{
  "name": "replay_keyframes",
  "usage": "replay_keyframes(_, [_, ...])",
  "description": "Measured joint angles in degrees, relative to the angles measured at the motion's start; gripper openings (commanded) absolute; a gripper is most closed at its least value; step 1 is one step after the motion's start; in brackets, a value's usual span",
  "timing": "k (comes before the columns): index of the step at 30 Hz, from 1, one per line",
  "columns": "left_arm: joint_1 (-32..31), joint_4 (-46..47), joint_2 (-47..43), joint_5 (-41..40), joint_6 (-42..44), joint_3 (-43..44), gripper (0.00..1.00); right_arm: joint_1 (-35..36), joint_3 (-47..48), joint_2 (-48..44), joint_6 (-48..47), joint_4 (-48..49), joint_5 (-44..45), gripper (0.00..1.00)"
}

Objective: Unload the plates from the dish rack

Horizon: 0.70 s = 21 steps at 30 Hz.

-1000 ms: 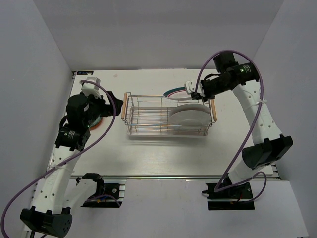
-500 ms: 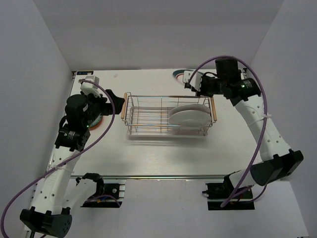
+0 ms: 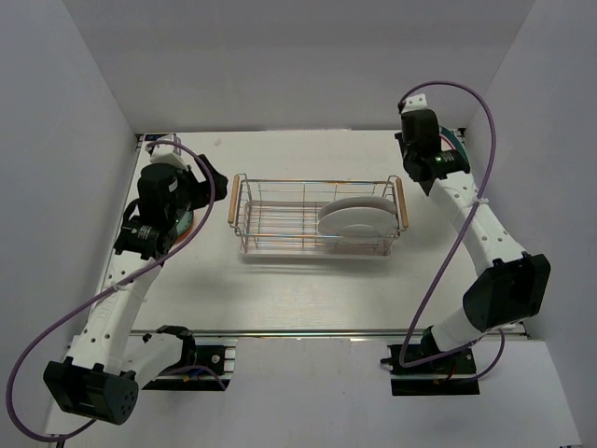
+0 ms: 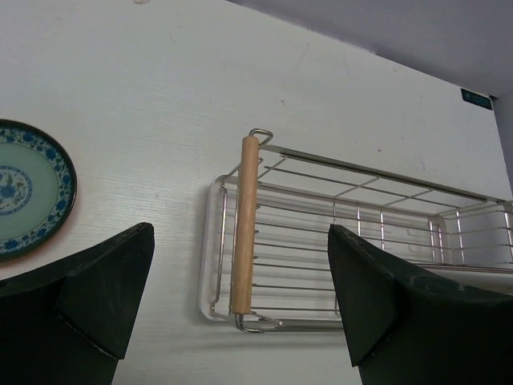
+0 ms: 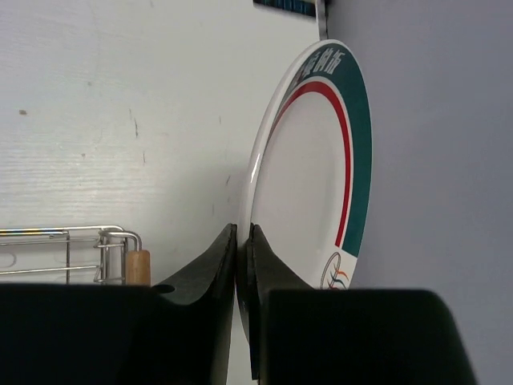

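The table between the rack and the side is bare. My right gripper will next move down and back, turning the plate flatter beside the rack (image 3: 308, 217).
The dish rack (image 3: 308, 217) stands mid-table, with white plates (image 3: 356, 222) leaning in its right half. My right gripper (image 5: 243, 241) is shut on the rim of a white plate with a green and red rim ring (image 5: 321, 176). That plate is held on edge near the back right corner, and only a teal sliver of it (image 3: 454, 143) shows from above. My left gripper (image 4: 240, 297) is open and holds nothing, hovering left of the rack's wooden handle (image 4: 244, 224). A plate with a blue pattern (image 4: 24, 188) lies flat on the table to its left.
The side wall (image 5: 433, 160) stands close behind the held plate. The rack's right handle (image 5: 138, 267) is just left of my right fingers. From above, my left arm (image 3: 159, 210) covers most of the plate on the table.
My right arm carried the ringed plate from the back of the rack to the back right of the table, holding it on edge. My left gripper shifted slightly toward the back.
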Motion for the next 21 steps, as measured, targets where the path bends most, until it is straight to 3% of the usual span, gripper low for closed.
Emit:
replay_keyframes(7, [0.0, -1.9, 0.6, -3.2, -1.9, 0.0, 0.98, -3.4, -7.6, 4.4, 20.1, -8.9, 2.2, 0.00])
replay_keyframes(14, [0.0, -2.2, 1.1, -4.0, -2.5, 0.0, 0.98, -5.1, -7.8, 9.3, 30.8, -12.3, 3.8, 0.00])
replay_keyframes(21, [0.0, -3.0, 1.1, -4.6, -2.5, 0.0, 0.98, -6.7, -7.7, 15.7, 34.1, -14.0, 3.4, 0.25])
